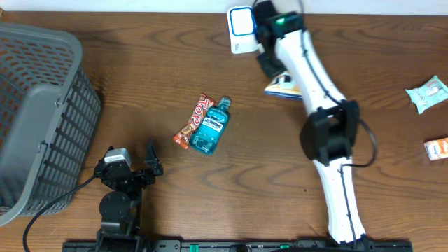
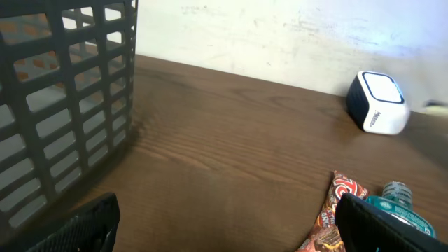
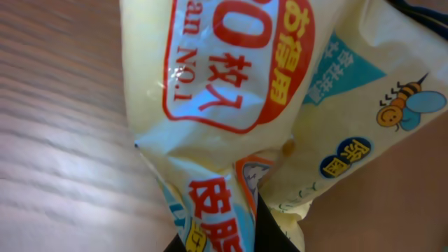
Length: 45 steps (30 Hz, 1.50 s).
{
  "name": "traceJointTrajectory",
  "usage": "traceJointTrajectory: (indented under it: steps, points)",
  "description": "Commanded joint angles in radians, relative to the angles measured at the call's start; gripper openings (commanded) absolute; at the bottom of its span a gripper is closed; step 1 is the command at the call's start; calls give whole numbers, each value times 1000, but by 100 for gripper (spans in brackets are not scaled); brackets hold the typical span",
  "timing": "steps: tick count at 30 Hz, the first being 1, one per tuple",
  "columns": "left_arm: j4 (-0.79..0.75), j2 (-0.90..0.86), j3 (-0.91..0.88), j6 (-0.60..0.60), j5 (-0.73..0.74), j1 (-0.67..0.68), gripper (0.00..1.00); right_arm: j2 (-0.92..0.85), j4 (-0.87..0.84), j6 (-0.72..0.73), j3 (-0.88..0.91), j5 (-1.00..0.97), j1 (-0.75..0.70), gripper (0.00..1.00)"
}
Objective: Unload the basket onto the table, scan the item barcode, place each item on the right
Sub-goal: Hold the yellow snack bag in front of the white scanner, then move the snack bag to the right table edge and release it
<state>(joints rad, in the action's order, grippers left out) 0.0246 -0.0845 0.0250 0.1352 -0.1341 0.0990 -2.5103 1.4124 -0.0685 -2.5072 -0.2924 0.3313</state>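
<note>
I will next swing my right gripper from the scanner over the gap between the pale green packet and the orange box, then let go of the yellow packet [image 1: 284, 87].
My right gripper [image 1: 274, 74] is shut on a yellow snack packet [image 1: 284, 87] with red and blue print, holding it at the back of the table, just right of and below the white and blue barcode scanner [image 1: 241, 26]. The crumpled packet [image 3: 266, 91] fills the right wrist view, pinched at the bottom by the right gripper [image 3: 241, 234]. No barcode shows on it. My left gripper [image 1: 152, 161] rests open and empty at the front left. In its own view the left gripper [image 2: 224, 227] faces the distant scanner [image 2: 378, 103].
A grey mesh basket [image 1: 35, 105] stands at the left. A red candy bar [image 1: 194, 120] and a blue mouthwash bottle [image 1: 212, 127] lie mid-table. A pale green packet [image 1: 427, 93] and an orange box [image 1: 437, 148] sit at the right edge.
</note>
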Motion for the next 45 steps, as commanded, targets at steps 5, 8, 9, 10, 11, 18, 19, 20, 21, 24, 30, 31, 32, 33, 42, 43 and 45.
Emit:
traceJointTrajectory:
  steps: [5,8,9,10,11,18,19,20,21,24,30,31,32,33,42,43,45]
  points:
    - [35,0,-21,8,-16,-4,98,148,102,89,-30,-84,-198,1]
    - [35,0,-21,8,-16,-4,98,143,111,135,1,-84,-310,1]
    - [35,0,-21,9,-16,-4,98,143,109,160,16,-84,-349,1]
    - [35,0,-21,8,-16,-4,98,143,104,188,33,-84,-388,1]
    - [35,0,-21,8,-16,-4,98,143,98,218,52,-83,-432,1]
    - [35,0,-21,8,-16,-5,98,143,15,314,146,-76,-675,1]
    - [35,0,-21,8,-16,-5,98,143,0,323,156,-63,-705,1]
    - [35,0,-21,9,-16,-4,98,143,-18,330,167,-43,-734,1]
    - [35,0,-21,9,-16,-4,98,143,-42,336,181,-12,-767,3]
    - [35,0,-21,8,-16,-4,98,143,-101,337,216,72,-837,9]
    - [35,0,-21,8,-16,-4,98,143,-204,333,278,85,-943,36]
    - [35,0,-21,9,-16,-5,98,143,-212,333,282,85,-962,47]
    - [35,0,-21,8,-16,-4,98,143,-215,334,283,86,-978,63]
    - [35,0,-21,8,-16,-4,98,143,-216,334,283,95,-992,88]
    - [35,0,-21,8,-16,-4,98,175,-178,338,263,396,-1083,99]
    - [35,0,-21,8,-16,-4,98,188,-178,338,263,421,-1081,99]
    - [35,0,-21,8,-16,-4,98,226,-180,338,263,473,-1068,99]
